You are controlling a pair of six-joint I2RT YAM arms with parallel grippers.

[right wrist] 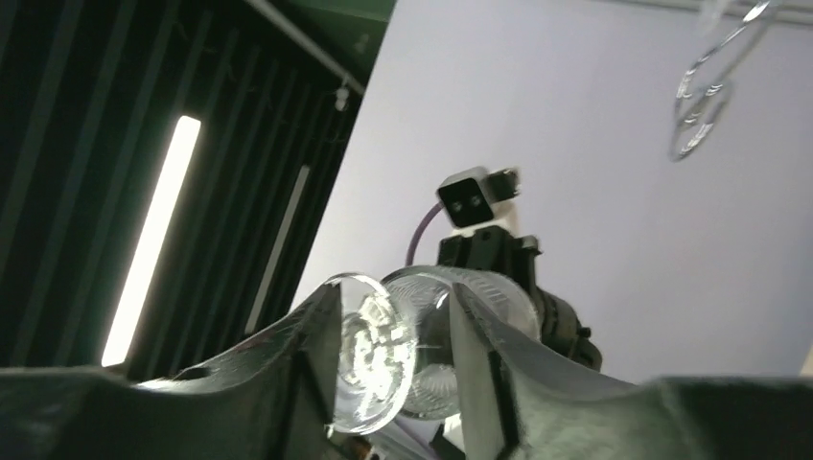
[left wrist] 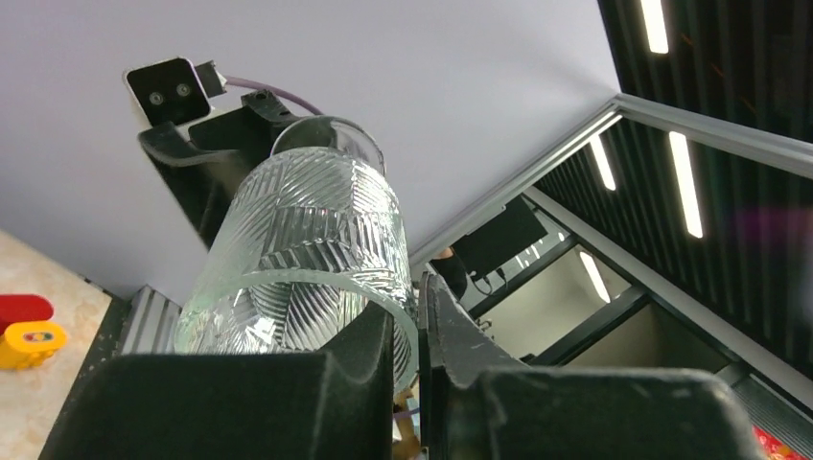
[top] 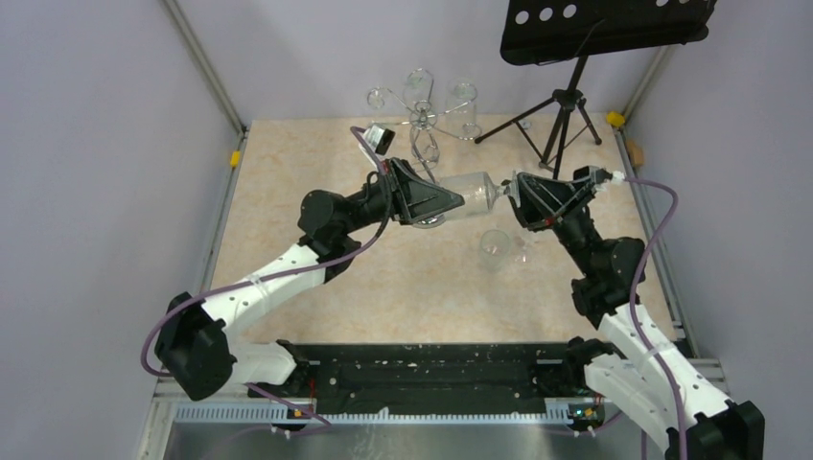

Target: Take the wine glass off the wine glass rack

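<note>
My left gripper turns its fingers down next, rights the sideways glass, then lowers and releases it on the bare tabletop below, beside the standing glass.
A clear cut-pattern wine glass (top: 472, 196) lies sideways in the air between my two grippers, off the chrome wine glass rack (top: 422, 117) at the back. My left gripper (top: 451, 203) is shut on the rim of the bowl (left wrist: 307, 240), one finger inside and one outside. My right gripper (top: 513, 192) is open, its fingers on either side of the glass's round foot (right wrist: 379, 355). The foot lies against one finger and stands apart from the other. A curled rack arm (right wrist: 700, 105) shows in the right wrist view.
Other glasses still hang on the rack. Another wine glass (top: 496, 249) stands on the table just in front of the right gripper. A black tripod music stand (top: 568, 105) is at the back right. Grey walls enclose the table.
</note>
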